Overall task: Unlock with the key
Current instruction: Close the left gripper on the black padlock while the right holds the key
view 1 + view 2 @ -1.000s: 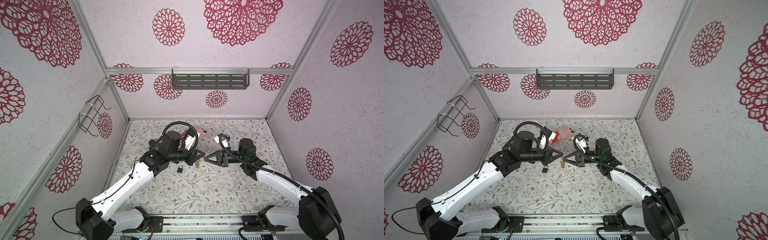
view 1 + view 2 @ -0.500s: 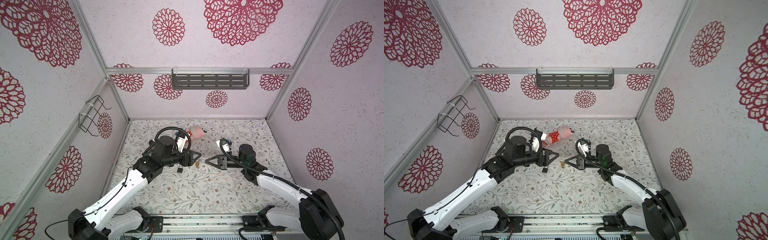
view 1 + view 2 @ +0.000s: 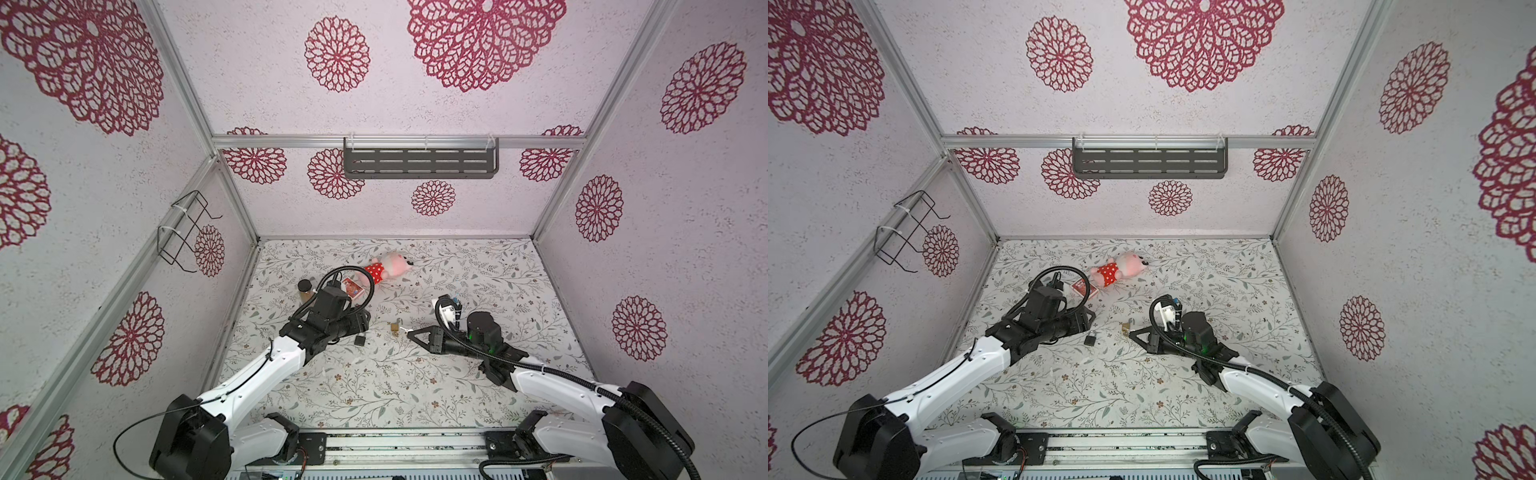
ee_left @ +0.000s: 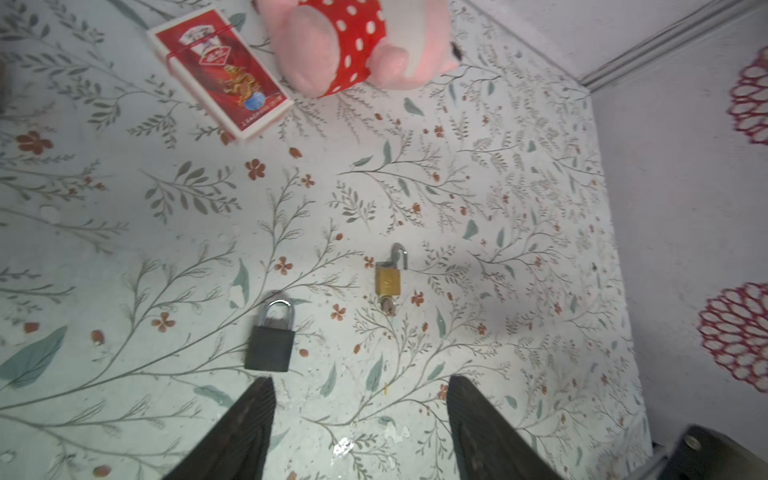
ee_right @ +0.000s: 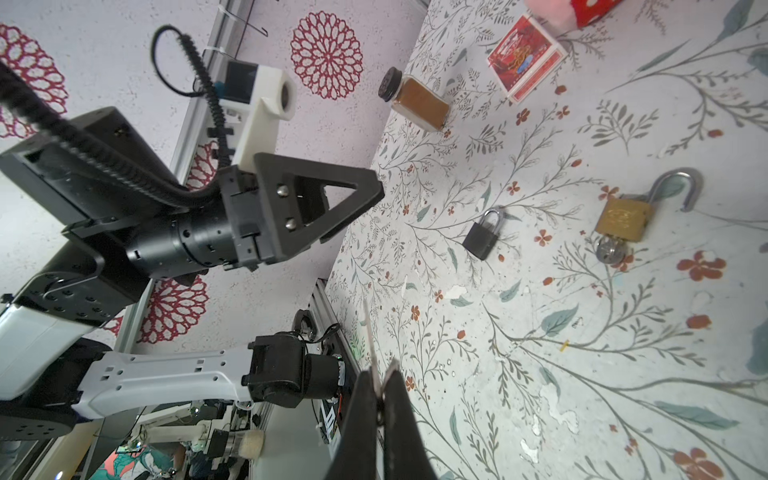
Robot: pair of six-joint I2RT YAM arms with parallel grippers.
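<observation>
The black padlock's body [image 3: 360,340] [image 4: 270,348] comes between my left gripper's open fingers as they move down next, since that lock lies on the tabletop below the gripper.
A small brass padlock [image 4: 388,280] lies flat on the floral tabletop with its shackle [image 4: 401,253] swung open. The key [image 4: 388,306] sits in its keyhole. Both top views show the padlock [image 3: 395,327] [image 3: 1125,328] between the two arms. My left gripper [image 4: 360,380] is open and empty, drawn back from the lock; it stands left of it [image 3: 362,322]. My right gripper [image 5: 380,374] is shut, with thin pale slivers sticking out between its fingertips. Its tip [image 3: 409,332] is just right of the padlock [image 5: 621,218], not touching it.
A black padlock [image 4: 269,347] [image 3: 360,340] with a closed shackle lies just ahead of my left fingers. Farther back are a red card box [image 4: 220,72], a pink plush toy [image 3: 388,266] and a brown spice jar [image 5: 417,102]. A grey shelf [image 3: 419,162] hangs on the back wall.
My left gripper has opened and pulled back to the left, away from the brass padlock. The right gripper has dropped slightly lower. The padlock now lies free on the table.
</observation>
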